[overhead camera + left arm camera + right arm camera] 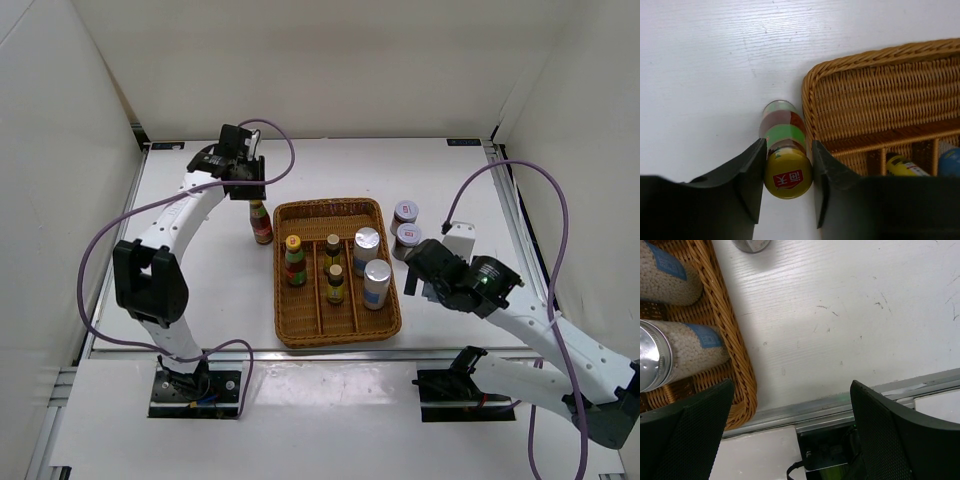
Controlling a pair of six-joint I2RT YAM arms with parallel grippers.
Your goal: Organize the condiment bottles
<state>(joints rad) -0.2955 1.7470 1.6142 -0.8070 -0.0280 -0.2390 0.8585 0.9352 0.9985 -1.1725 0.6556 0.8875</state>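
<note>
My left gripper lifts, moves back over the sauce-bottle slot's empty near end (297,316), lowers and releases next, since that end lies back, rightward in the top view.
My left gripper (247,190) (788,147) is shut on the yellow cap of a red sauce bottle (261,222) (785,150). This bottle stands upright on the table just outside the wicker tray's (338,335) far left corner. In the tray stand the second red sauce bottle (294,260), two dark brown bottles (333,247) (335,283) and two silver-topped shakers (366,250) (377,283). Two white-lidded jars (405,213) (409,238) stand on the table right of the tray. My right gripper (413,284) (790,430) is open and empty, over the table by the tray's near right corner.
The right wrist view shows the tray rim (735,365), both shakers (675,352) (667,270), a jar's edge (751,244) and the table's metal front rail (840,407). White walls enclose the table on three sides.
</note>
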